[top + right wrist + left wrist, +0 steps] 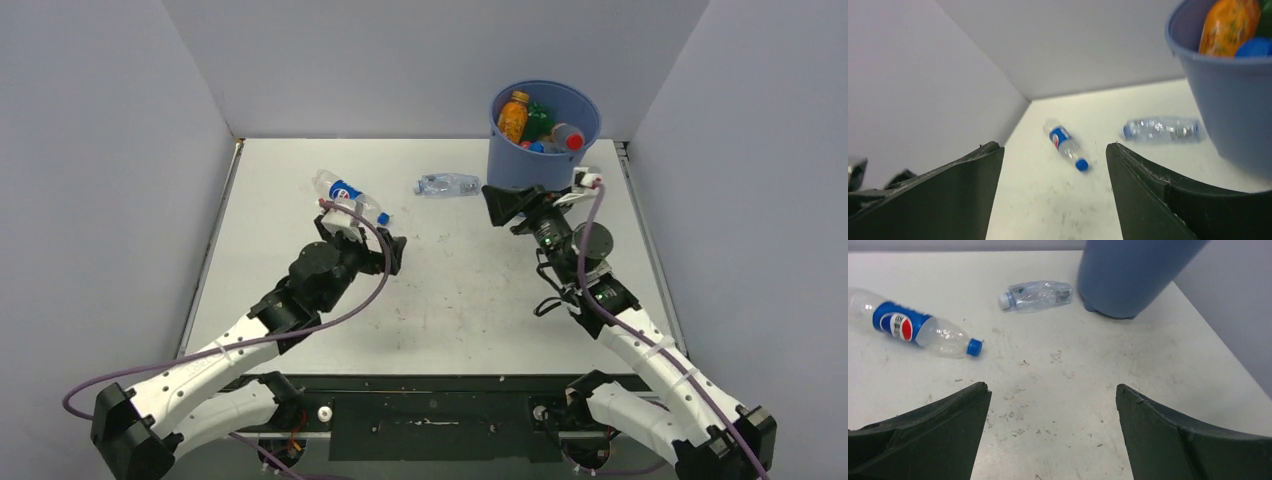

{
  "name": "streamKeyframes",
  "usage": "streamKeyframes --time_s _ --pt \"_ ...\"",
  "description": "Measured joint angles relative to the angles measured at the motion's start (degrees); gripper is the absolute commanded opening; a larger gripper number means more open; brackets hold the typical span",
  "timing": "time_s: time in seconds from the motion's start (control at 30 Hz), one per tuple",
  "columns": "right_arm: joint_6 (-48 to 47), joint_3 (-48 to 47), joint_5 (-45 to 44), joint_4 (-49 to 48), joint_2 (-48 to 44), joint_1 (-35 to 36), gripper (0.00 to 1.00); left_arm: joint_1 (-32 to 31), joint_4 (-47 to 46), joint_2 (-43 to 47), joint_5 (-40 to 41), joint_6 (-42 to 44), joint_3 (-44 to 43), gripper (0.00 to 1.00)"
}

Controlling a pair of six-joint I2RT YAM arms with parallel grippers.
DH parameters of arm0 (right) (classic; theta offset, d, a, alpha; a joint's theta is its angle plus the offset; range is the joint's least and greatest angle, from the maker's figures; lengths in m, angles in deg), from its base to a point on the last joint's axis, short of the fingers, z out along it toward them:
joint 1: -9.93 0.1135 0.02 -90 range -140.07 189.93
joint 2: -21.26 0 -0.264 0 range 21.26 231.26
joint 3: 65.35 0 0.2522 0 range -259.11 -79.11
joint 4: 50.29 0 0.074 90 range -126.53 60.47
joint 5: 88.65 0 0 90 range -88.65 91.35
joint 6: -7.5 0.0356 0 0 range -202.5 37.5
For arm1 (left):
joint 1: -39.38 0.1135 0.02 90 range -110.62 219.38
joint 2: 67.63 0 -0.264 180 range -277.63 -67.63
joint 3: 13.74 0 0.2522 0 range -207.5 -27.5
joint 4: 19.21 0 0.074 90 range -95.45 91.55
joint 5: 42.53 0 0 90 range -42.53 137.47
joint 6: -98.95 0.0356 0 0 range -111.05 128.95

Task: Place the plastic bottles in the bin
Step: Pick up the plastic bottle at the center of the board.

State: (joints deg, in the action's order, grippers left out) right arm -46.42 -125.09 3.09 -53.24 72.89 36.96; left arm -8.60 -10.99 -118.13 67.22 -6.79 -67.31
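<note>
My left gripper moves outward next, turning across the slanted blue-label bottle, then lowers to the label (345,191) (901,322).
The blue bin (520,160) stands at the back right and holds an orange juice bottle (513,115), a green bottle (538,118) and a red-capped bottle (568,137). A clear bottle with a blue label and cap (345,194) lies on the table at the back left. A plain clear bottle (447,184) lies just left of the bin. My left gripper (365,240) is open and empty, just in front of the blue-label bottle (903,326), with bare table between its jaws (1052,389). My right gripper (515,208) is open and empty, in front of the bin (1238,105).
Grey walls enclose the table (450,300) on the left, back and right. The bin stands close to the back right corner. The right arm's wrist and cable are just in front of the bin. The tabletop is scuffed.
</note>
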Motion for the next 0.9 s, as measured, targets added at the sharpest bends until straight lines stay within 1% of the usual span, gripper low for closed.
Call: streamKeyframes --time_s 0.07,0.17,0.2,0.27,0.33,0.37,0.47,0.63,0.73,0.9 --pt "-0.31 3.37 -1.11 0.46 0.44 2.4 0.77 4.26 1.4 -3.08 -0.11 -4.85 -1.09 0.96" --pt "0.83 9.66 -2.1 0.87 1.07 3.63 0.78 14.29 2.43 -9.35 -0.92 -14.58 -2.73 0.96" --pt "1.36 11.93 -2.27 0.85 0.68 3.8 0.78 18.34 2.93 -12.13 -1.2 -19.17 -3.37 0.96" --pt "2.4 15.85 -1.81 0.94 -0.28 3.82 0.79 23.63 4.52 -17.16 -1.99 -25.35 -4.87 0.96" --pt "2.75 17.94 -0.48 1.33 -0.98 3.98 0.8 28.39 8.87 -24.63 -2.43 -31.15 -9.35 0.96" --pt "2.73 18.51 0.44 1.51 -1.31 4.28 0.8 29.77 10.58 -28.13 -2.43 -32.87 -11.85 0.96" --pt "2.32 19.89 2.45 1.42 -2.38 5.75 0.8 31.87 14.01 -36.48 -2.34 -35.98 -18.84 0.96" --pt "2.34 25.24 3.58 -0.02 -3.74 7.26 0.8 33.55 17.77 -45.83 -2.12 -39.01 -28.83 0.96" --pt "2.99 28.28 4.07 -0.33 -3.32 7.26 0.8 34.27 21.77 -53.02 -2.12 -40.33 -37.48 0.96" --pt "3.63 29.0 4.63 -0.37 -2.14 7.56 0.81 34.6 29.75 -64.96 -4.17 -42.36 -51.71 0.96"
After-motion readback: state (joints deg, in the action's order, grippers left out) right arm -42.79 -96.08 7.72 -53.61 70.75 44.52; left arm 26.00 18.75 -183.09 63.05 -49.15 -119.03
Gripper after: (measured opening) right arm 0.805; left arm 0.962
